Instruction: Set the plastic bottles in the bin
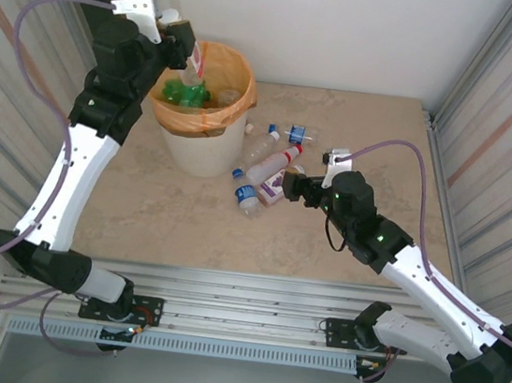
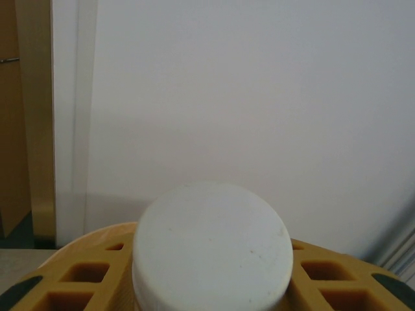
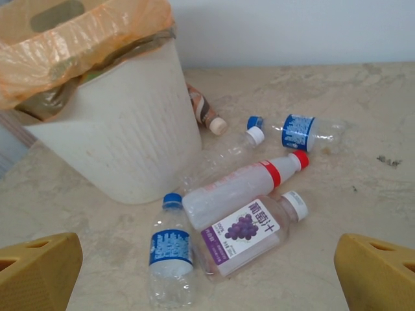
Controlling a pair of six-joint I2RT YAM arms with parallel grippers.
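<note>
The bin's opening (image 1: 218, 79) is below my left gripper and toward the loose bottles. My left gripper will move past the bin's rim and down, and release the bottle inside the opening.
The white bin (image 1: 200, 146) with its orange bag stands at the back left, and green bottles (image 1: 185, 95) lie inside it. My left gripper (image 1: 187, 55) hangs over the bin's rim, shut on a bottle whose white cap (image 2: 211, 240) sits between the yellow fingers (image 2: 84, 272). Several bottles lie right of the bin (image 3: 123, 136): a blue-labelled one (image 3: 172, 256), a grape-labelled one (image 3: 249, 233), a frosted red-capped one (image 3: 240, 191), a clear one (image 3: 227, 152), another blue-labelled one (image 3: 301, 131) and a brown one (image 3: 204, 113). My right gripper (image 1: 291, 185) (image 3: 207, 285) is open, high above the table and the bottles (image 1: 274, 186).
Striped curtains close the left and right sides, and a white wall (image 1: 352, 34) stands behind. An aluminium rail (image 1: 242, 294) runs along the near edge. Bare beige tabletop (image 1: 376, 141) lies right of the bottles and in front of the bin.
</note>
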